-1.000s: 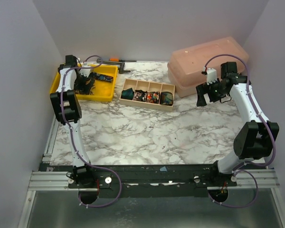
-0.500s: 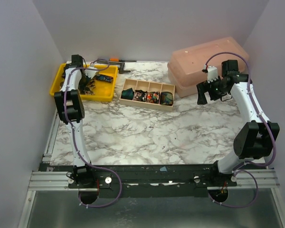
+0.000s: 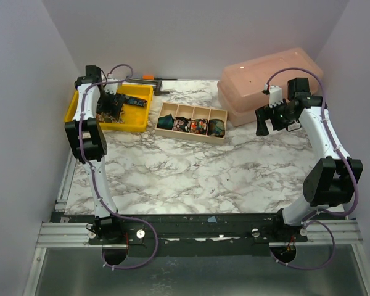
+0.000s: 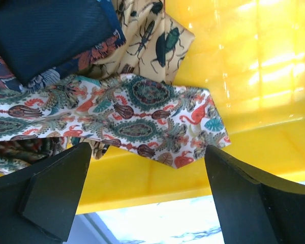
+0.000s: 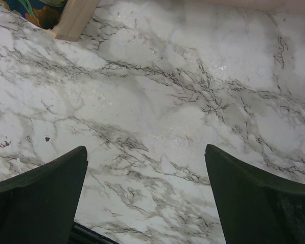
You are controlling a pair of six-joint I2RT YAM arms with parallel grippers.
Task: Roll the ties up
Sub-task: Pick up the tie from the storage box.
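Note:
That part of the paisley tie is below my left gripper, to its left in the wrist view. It next needs to move down and over onto the paisley tie [image 4: 132,112] beside the dark blue one.
Several unrolled ties lie heaped in a yellow tray [image 3: 140,121] at the back left: a paisley tie [image 4: 132,112], a tan beetle-print tie [image 4: 152,35] and a dark blue tie [image 4: 46,35]. My left gripper [image 3: 111,106] hangs just above the heap, near the tray's wall [image 4: 142,178]. In the left wrist view the left gripper [image 4: 146,152] is open and holds nothing. A wooden box [image 3: 222,137] holds rolled ties, teal [image 3: 166,121], multicoloured [image 3: 190,126] and dark green [image 3: 216,127]. My right gripper [image 3: 262,126] [image 5: 146,148] is open over bare marble, to the right of the box.
A pink lidded plastic bin [image 3: 268,80] stands at the back right, behind the right arm. A dark tool with an orange part [image 3: 151,78] lies against the back wall. The wooden box's corner [image 5: 73,20] shows at the top left of the right wrist view.
The left wrist has shifted a little over the tray, dipping toward the ties and coming back with open jaws. The right arm rose slightly a second ago and has held still since.

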